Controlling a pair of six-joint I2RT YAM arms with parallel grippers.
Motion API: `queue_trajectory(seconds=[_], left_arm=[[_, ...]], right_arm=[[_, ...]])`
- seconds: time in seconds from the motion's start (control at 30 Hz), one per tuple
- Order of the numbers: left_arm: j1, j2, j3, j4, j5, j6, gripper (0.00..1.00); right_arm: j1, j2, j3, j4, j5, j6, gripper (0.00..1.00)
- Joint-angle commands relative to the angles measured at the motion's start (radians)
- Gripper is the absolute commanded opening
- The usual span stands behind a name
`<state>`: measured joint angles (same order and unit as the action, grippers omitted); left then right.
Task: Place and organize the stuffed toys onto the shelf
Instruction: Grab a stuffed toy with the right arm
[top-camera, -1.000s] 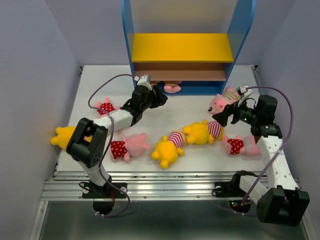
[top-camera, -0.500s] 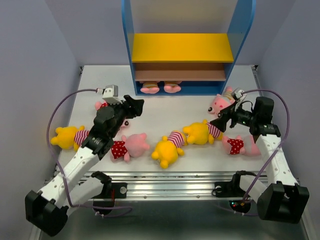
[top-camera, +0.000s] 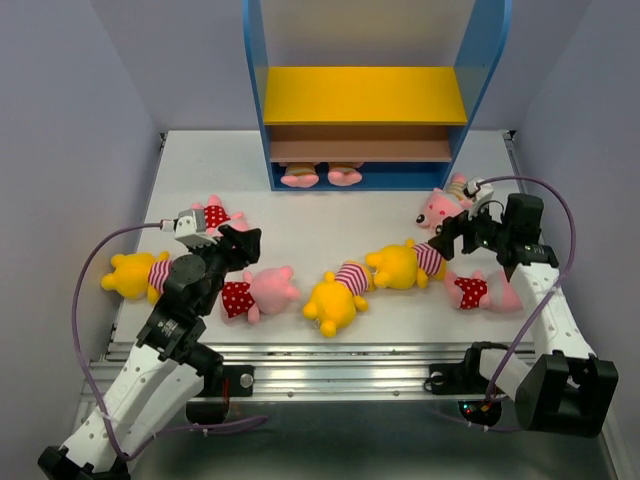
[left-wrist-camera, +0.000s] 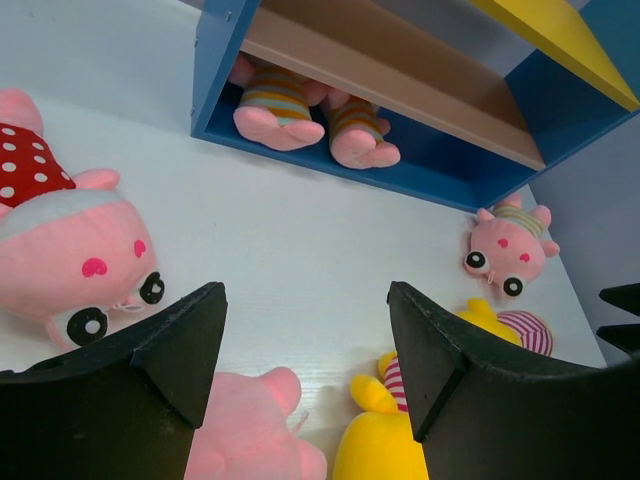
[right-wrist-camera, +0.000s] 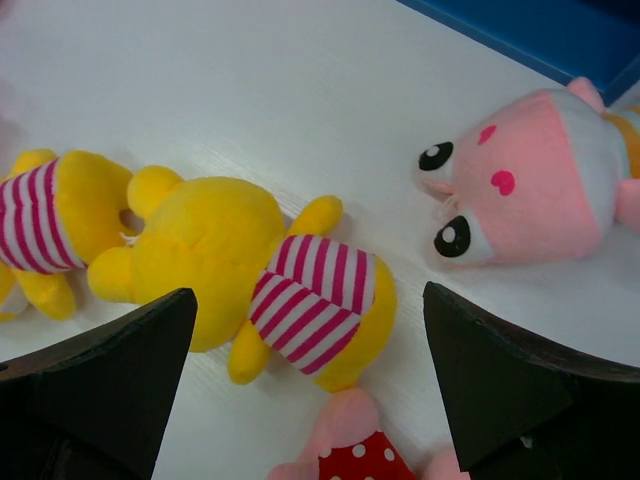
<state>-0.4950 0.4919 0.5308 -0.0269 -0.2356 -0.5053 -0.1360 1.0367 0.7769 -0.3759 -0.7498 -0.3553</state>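
My right gripper is going to move away from my base and down next. It will turn onto the white fabric of the tan-striped pig's head (top-camera: 453, 198) (right-wrist-camera: 592, 158).
The shelf (top-camera: 370, 95) stands at the back, with two tan-striped pigs (top-camera: 300, 177) lying in its blue base tier (left-wrist-camera: 300, 150), feet outward. My left gripper (top-camera: 245, 240) (left-wrist-camera: 305, 295) is open and empty, above the table between a red-dotted pig (top-camera: 212, 215) (left-wrist-camera: 70, 250) and another red-dotted pig (top-camera: 262, 292) (left-wrist-camera: 250, 430). My right gripper (top-camera: 450, 235) (right-wrist-camera: 310, 295) is open and empty, just above a yellow bear (top-camera: 400, 265) (right-wrist-camera: 220, 260). A tan-striped pig (top-camera: 440, 205) (right-wrist-camera: 540, 180) lies beside it. A red-dotted pig (top-camera: 485, 290) lies below.
A second yellow bear (top-camera: 335, 298) lies mid-table, and a third (top-camera: 130, 275) lies at the far left edge, partly behind my left arm. The shelf's yellow and brown boards hold nothing. Walls close in both sides of the table (top-camera: 330, 215).
My left arm has pulled back from the shelf's base tier towards the near left. Two pigs' feet now show in that tier. My right gripper has shifted slightly over the bear.
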Motion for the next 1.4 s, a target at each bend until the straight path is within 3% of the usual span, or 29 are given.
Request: queue_trajectory(seconds=[0.0,0.07,0.17,0.37,0.6,1.07,1.2,1.3,1.37], left_arm=[[0.007,-0.042,0.001,-0.021,0.022,0.027,0.76],[0.006,-0.052,0.009,-0.036,0.024,0.036,0.76],[0.007,-0.059,0.006,-0.039,0.027,0.036,0.76],[0.006,-0.085,-0.009,-0.038,0.021,0.022,0.76],[0.006,-0.099,-0.017,-0.033,0.016,0.014,0.76],[0.004,-0.093,-0.048,-0.001,0.038,-0.002,0.76],[0.004,-0.09,-0.063,0.019,0.081,-0.006,0.76],[0.004,-0.09,-0.083,0.071,0.14,-0.012,0.76],[0.006,-0.09,-0.116,0.131,0.22,-0.03,0.76]], right_arm=[[0.001,0.039,0.027,0.09,0.285,0.115,1.0],[0.001,0.11,0.063,0.123,0.448,0.2,1.0],[0.001,0.219,0.117,0.124,0.518,0.346,1.0],[-0.008,0.295,0.17,0.202,0.431,0.544,1.0],[-0.008,0.348,0.171,0.31,0.478,0.754,1.0],[-0.008,0.598,0.269,0.331,0.595,0.871,0.98],[-0.008,0.64,0.265,0.365,0.603,0.852,0.9],[-0.017,0.637,0.242,0.396,0.587,0.826,0.73],[-0.028,0.617,0.22,0.405,0.566,0.816,0.51]])
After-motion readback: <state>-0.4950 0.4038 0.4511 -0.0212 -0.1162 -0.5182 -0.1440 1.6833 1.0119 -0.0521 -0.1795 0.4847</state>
